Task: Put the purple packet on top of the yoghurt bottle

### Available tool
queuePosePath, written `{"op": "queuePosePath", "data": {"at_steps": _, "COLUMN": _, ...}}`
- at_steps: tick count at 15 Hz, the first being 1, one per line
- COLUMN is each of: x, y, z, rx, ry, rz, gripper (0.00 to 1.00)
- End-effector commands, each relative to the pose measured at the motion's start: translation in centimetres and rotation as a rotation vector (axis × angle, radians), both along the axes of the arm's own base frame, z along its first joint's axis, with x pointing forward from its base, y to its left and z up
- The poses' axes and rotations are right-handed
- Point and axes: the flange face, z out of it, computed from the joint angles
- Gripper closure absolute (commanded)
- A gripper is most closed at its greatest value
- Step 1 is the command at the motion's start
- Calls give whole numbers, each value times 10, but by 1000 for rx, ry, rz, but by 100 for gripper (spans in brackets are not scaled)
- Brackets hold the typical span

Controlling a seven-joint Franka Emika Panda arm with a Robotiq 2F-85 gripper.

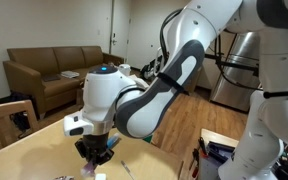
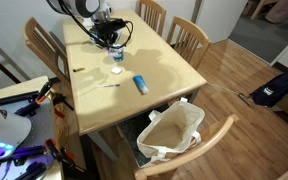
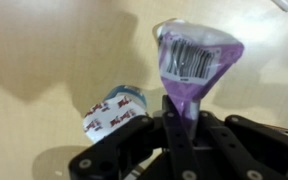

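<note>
The packet is still beside the yoghurt bottle, so the gripper will move down and to the left in the wrist view, over the yoghurt bottle's white top [image 2: 117,51] [image 3: 113,112], to let go.
In the wrist view my gripper [image 3: 174,125] is shut on the lower end of a shiny purple packet [image 3: 192,60] with a barcode, which fans out past the fingers. The yoghurt bottle [image 3: 116,110], white with a red and blue label, is on the wooden table just left of the fingers. In an exterior view the gripper [image 2: 112,45] hangs over the table a little behind the small white bottle [image 2: 117,68]; the held packet shows there as a small purple-and-white scrap hanging from the fingers. In an exterior view the gripper [image 1: 96,150] is low over the table.
A light blue flat packet [image 2: 140,84] and a thin pen-like stick [image 2: 106,85] lie on the table [image 2: 164,70] nearer its front. Wooden chairs [image 2: 189,35] stand around it. A white bag [image 2: 172,135] sits on a chair by the front edge.
</note>
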Motion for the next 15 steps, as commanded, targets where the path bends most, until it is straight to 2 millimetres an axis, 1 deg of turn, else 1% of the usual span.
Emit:
{"op": "queuePosePath", "data": {"at_steps": 1, "x": 7, "y": 3, "z": 12, "rx": 18, "ry": -16, "rz": 6, "gripper": 88}}
{"op": "queuePosePath", "data": {"at_steps": 2, "x": 10, "y": 4, "z": 18, "rx": 27, "ry": -27, "rz": 8, "gripper": 88}}
{"op": "queuePosePath", "data": {"at_steps": 3, "x": 10, "y": 4, "z": 20, "rx": 29, "ry": -30, "rz": 9, "gripper": 97}}
{"op": "queuePosePath", "data": {"at_steps": 4, "x": 6, "y": 1, "z": 18, "rx": 29, "ry": -23, "rz": 5, "gripper": 97}}
{"op": "queuePosePath", "data": {"at_steps": 5, "x": 7, "y": 2, "z": 13, "rx": 51, "ry": -47, "rz": 2, "gripper": 97}}
{"op": "queuePosePath", "data": {"at_steps": 7, "x": 13, "y": 12, "z": -1, "rx": 109, "ry": -106, "rz": 21, "gripper": 97}}
{"op": "queuePosePath", "data": {"at_steps": 10, "x": 23, "y": 36, "z": -24, "rx": 236, "ry": -208, "rz": 44, "gripper": 97}}
{"op": "queuePosePath", "data": {"at_steps": 12, "x": 24, "y": 47, "z": -38, "rx": 271, "ry": -216, "rz": 63, "gripper": 97}}
{"op": "queuePosePath", "data": {"at_steps": 14, "x": 24, "y": 52, "z": -48, "rx": 257, "ry": -192, "rz": 88, "gripper": 97}}
{"op": "queuePosePath", "data": {"at_steps": 15, "x": 26, "y": 52, "z": -50, "rx": 236, "ry": -177, "rz": 93, "gripper": 63}}
